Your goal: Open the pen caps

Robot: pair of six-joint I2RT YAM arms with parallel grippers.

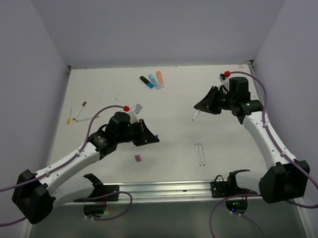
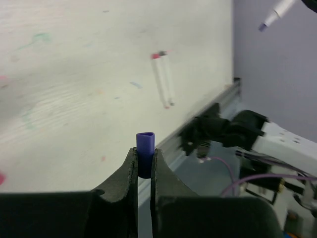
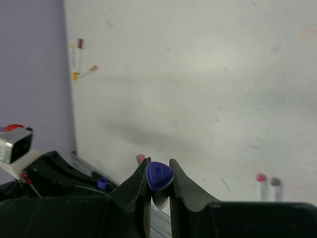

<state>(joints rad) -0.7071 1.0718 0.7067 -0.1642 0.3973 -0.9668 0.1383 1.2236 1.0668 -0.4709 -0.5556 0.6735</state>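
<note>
The left gripper moves down and back to the tabletop beside the pink cap (image 1: 138,158) next and releases the purple cap, which is already off its pen.
My left gripper (image 1: 151,138) is shut on a small purple pen cap (image 2: 144,148), which stands up between the fingers above the table. My right gripper (image 1: 204,107) is shut on a thin white pen (image 1: 195,114), uncapped and pointing down-left. The right wrist view shows the pen's purple triangular end (image 3: 159,175) between the fingers. The two grippers are apart. A pink cap (image 1: 138,158) lies loose on the table near the front. Two white pens (image 1: 200,154) lie side by side at front right.
Three thick markers (image 1: 152,80), black-blue, blue and salmon, lie at the back middle. Three capped thin pens (image 1: 78,113) lie at the left by the wall. A metal rail (image 1: 166,189) runs along the near edge. Walls close in the table's sides.
</note>
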